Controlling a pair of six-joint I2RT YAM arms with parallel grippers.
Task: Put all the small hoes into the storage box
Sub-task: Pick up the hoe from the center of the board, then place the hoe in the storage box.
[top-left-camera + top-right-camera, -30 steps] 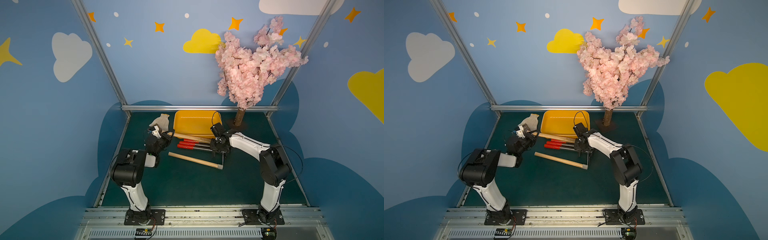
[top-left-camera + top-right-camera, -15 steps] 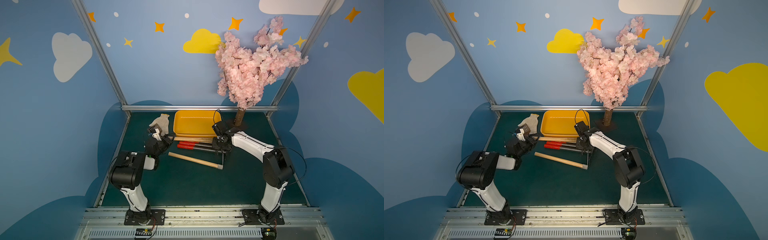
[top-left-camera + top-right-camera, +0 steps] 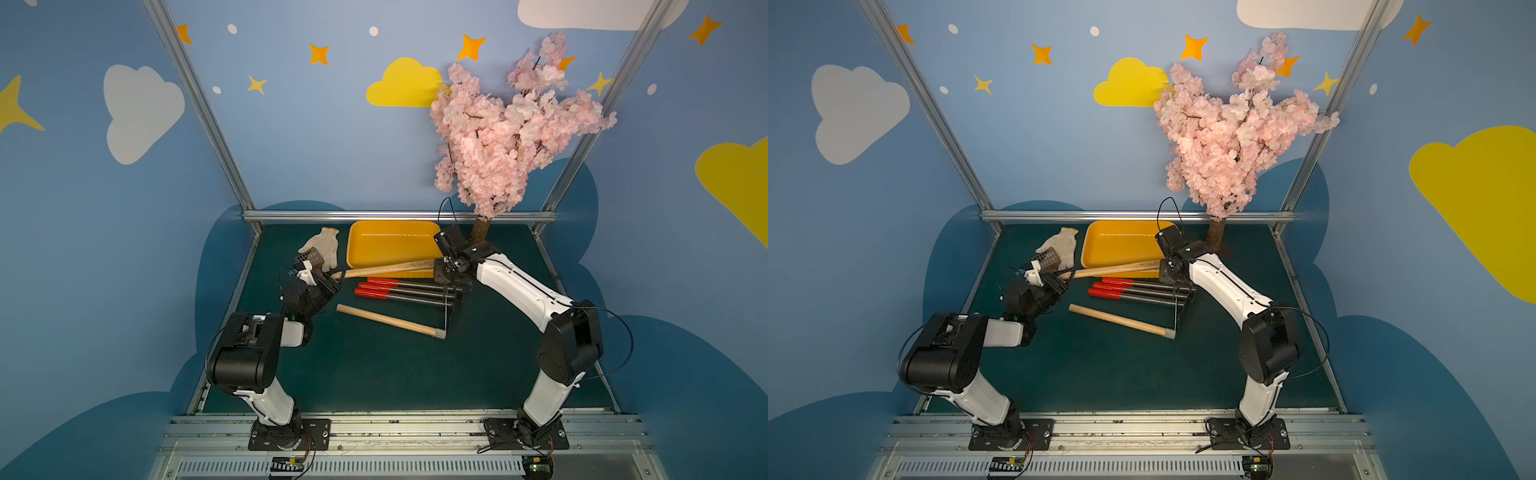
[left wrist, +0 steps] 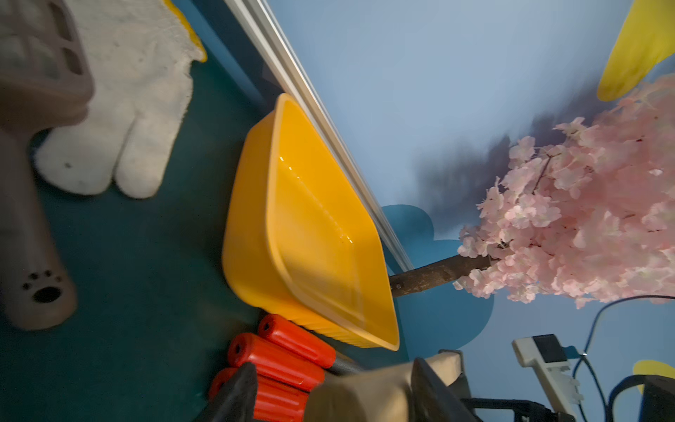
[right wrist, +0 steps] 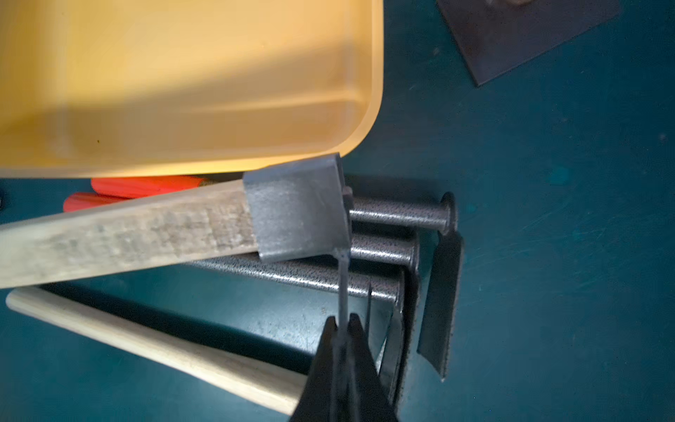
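Observation:
The hoe's head is still outside, so I next need to move the hoe's blade in my right gripper outward over the box's rim and release it in the box's inside by the trunk [image 5: 330, 77].
The small hoe [image 3: 386, 269] has a pale wooden handle [image 5: 128, 234] and a grey metal head [image 5: 296, 208]. It hangs slantwise along the front rim of the yellow storage box [image 3: 390, 245] [image 3: 1121, 245] [image 4: 317, 237] [image 5: 182, 73]. My right gripper [image 3: 446, 270] [image 5: 341, 321] is shut on the hoe's thin blade, just outside the box's front right corner. My left gripper [image 3: 332, 276] [image 3: 1064, 277] [image 4: 333, 363] is open around the handle's free end, and a gap shows beside one finger [image 4: 233, 394].
Three red-handled tools [image 3: 399, 289] lie side by side in front of the box. Nearer still is another wooden-handled tool [image 3: 390, 322]. A white glove [image 3: 324, 247] and a brown scoop [image 3: 309, 255] lie left of the box. The pink tree's trunk [image 3: 480, 228] stands at its right.
My left gripper is still around the handle's end. My right gripper has carried the hoe's head back towards the box.

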